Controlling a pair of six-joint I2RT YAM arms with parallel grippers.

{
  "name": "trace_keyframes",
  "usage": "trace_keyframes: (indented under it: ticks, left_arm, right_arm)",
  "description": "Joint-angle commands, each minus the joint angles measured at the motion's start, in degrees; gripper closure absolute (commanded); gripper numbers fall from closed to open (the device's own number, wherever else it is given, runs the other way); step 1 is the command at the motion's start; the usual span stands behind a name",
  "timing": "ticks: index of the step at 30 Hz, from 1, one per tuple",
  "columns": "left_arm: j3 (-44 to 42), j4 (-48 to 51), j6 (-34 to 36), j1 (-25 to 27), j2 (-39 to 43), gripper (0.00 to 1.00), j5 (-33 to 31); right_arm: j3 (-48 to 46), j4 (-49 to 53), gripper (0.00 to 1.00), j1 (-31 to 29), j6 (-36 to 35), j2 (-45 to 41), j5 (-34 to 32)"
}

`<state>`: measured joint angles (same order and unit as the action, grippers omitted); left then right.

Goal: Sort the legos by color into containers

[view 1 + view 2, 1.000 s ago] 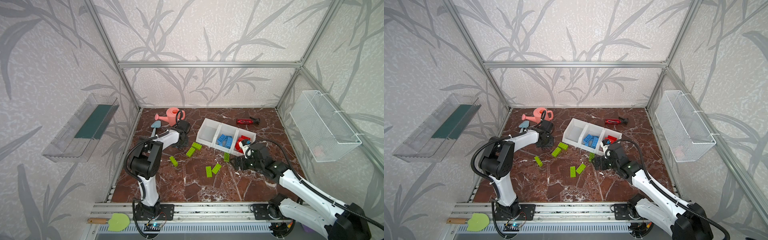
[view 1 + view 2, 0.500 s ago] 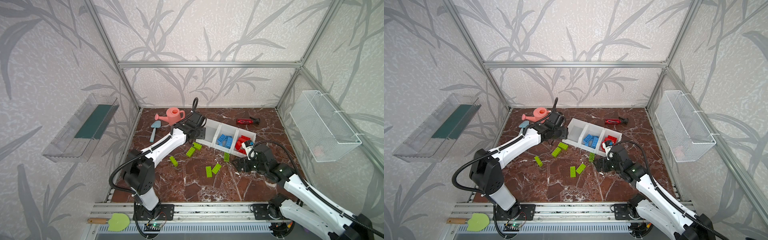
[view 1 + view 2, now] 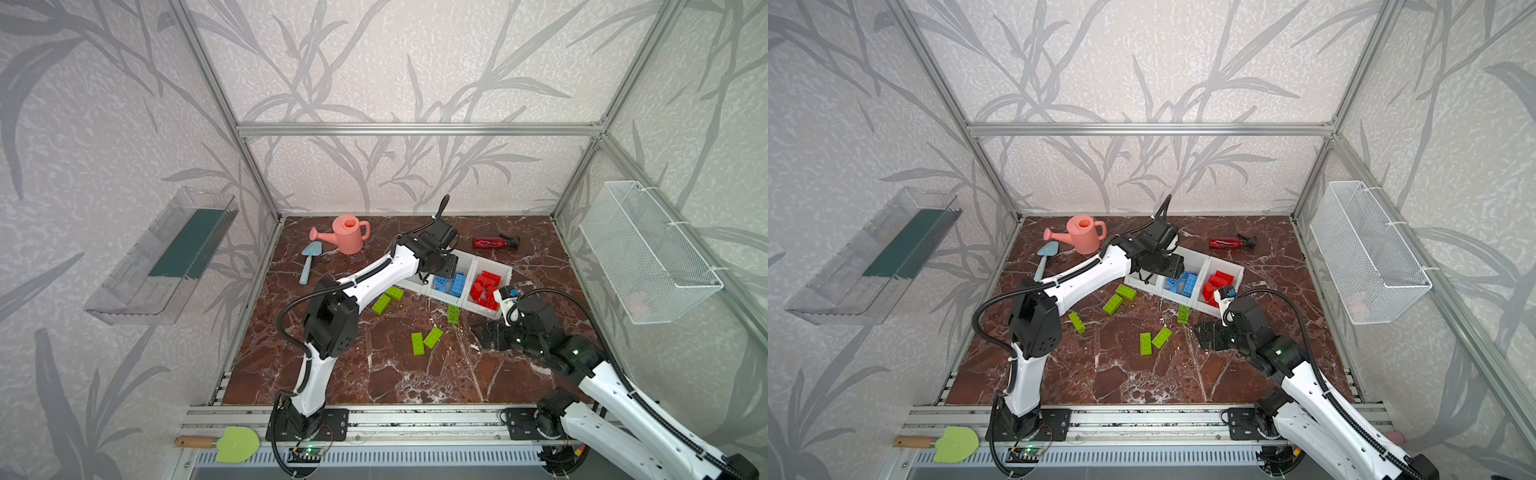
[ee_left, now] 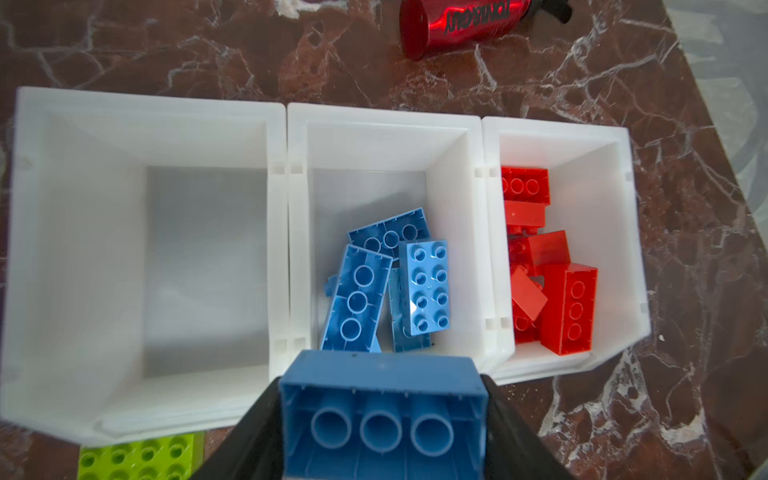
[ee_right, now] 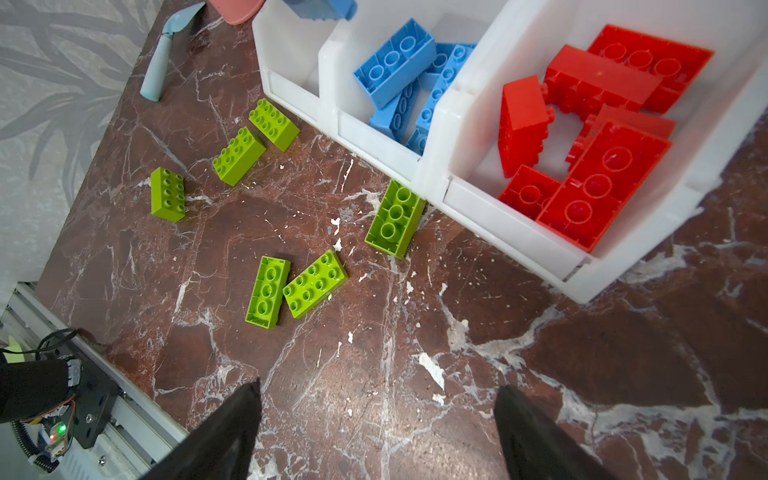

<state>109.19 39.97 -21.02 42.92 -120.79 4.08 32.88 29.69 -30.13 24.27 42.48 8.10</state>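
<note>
My left gripper needs to move outward next, over the blue legos in the middle container, and let go of the blue lego, because the pile of blue legos lies below and outward of it.
Three joined white containers (image 3: 506,271) (image 4: 286,137) stand in a row at the back of the floor. The middle one holds several blue legos (image 4: 386,282), the right one several red legos (image 4: 552,282). The left bin (image 4: 199,266) is empty. My left gripper (image 3: 441,266) (image 4: 382,419) is shut on a blue lego (image 4: 382,411), studs away from the camera, above the bins' near rim. Several green legos (image 3: 417,343) (image 5: 266,291) lie on the floor in front. My right gripper (image 3: 484,334) (image 5: 378,388) hangs open over bare floor, right of the green pair.
A pink watering can (image 3: 349,235) and a light-blue trowel (image 3: 307,266) sit at the back left. A dark red spray bottle (image 3: 492,242) lies behind the bins. A wire basket (image 3: 644,257) and a clear tray (image 3: 166,257) hang on the side walls.
My left arm has swung from the floor beside the watering can across to above the bins. My right gripper has eased back a little toward the front.
</note>
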Motion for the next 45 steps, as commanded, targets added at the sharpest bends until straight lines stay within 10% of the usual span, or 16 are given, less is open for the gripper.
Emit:
trace_keyframes:
  ticks: [1,20,45]
  left_arm:
    - [4.32,3.92,1.51,0.44,-1.75,0.43,1.35]
    - [19.69,12.80,1.48,0.51,-9.48,0.13,-0.98]
    - [-52.69,-6.23,-13.57,2.25,49.14,0.13,-13.68]
  right_arm:
    - [-0.58,3.04,0.12,-0.43,2.00,0.15,-1.85]
    - [-0.12,2.41,0.15,-9.78,8.63,7.47,-14.14]
    - [11.39,-18.23,0.19,-19.85,26.47,44.00,-32.35]
